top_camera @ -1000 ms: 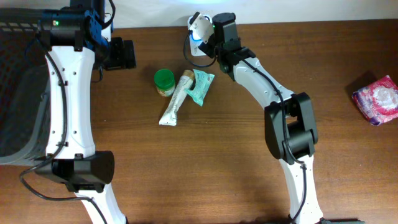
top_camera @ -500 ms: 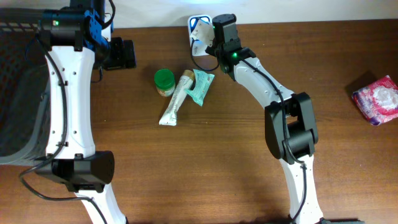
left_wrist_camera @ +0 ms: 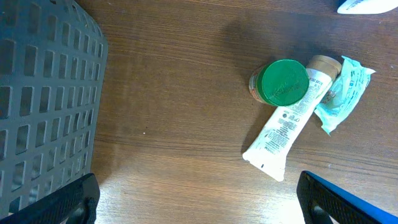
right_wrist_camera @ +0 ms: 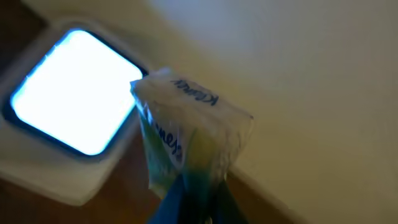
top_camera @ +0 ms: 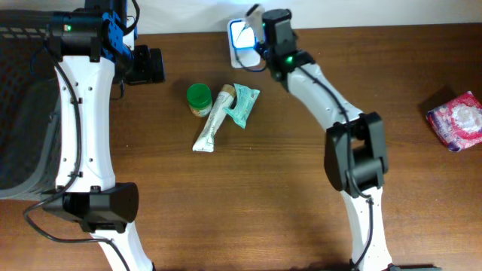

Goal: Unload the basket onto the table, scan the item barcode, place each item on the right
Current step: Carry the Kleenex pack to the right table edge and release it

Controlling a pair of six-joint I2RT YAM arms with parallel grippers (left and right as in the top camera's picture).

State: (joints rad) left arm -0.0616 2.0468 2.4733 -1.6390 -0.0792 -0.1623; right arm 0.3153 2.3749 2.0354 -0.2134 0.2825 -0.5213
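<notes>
My right gripper swings across to the pink package [top_camera: 455, 120] next and releases the tissue packet, as that package lies to the gripper's right in the overhead view.
My right gripper [right_wrist_camera: 196, 200] is shut on a small tissue packet [right_wrist_camera: 186, 134] with blue print, held upright beside the scanner [right_wrist_camera: 71, 93], whose window glows blue-white. From overhead the packet [top_camera: 252, 13] shows as a pale sliver at the table's far edge, just right of the scanner [top_camera: 239, 35]. My left gripper [top_camera: 151, 65] hangs open at the far left, nothing between its fingers [left_wrist_camera: 81, 199]. Its wrist view looks down on bare wood left of the loose items.
A green-lidded jar [top_camera: 199, 98], a white tube [top_camera: 212, 120] and a teal packet [top_camera: 244, 105] lie together mid-table. A dark mesh basket [top_camera: 22, 113] stands at the left edge. A pink package [top_camera: 457, 120] sits far right.
My right gripper has carried the packet toward the far edge and to the right, uncovering the scanner's glowing window. The left arm has stayed still.
</notes>
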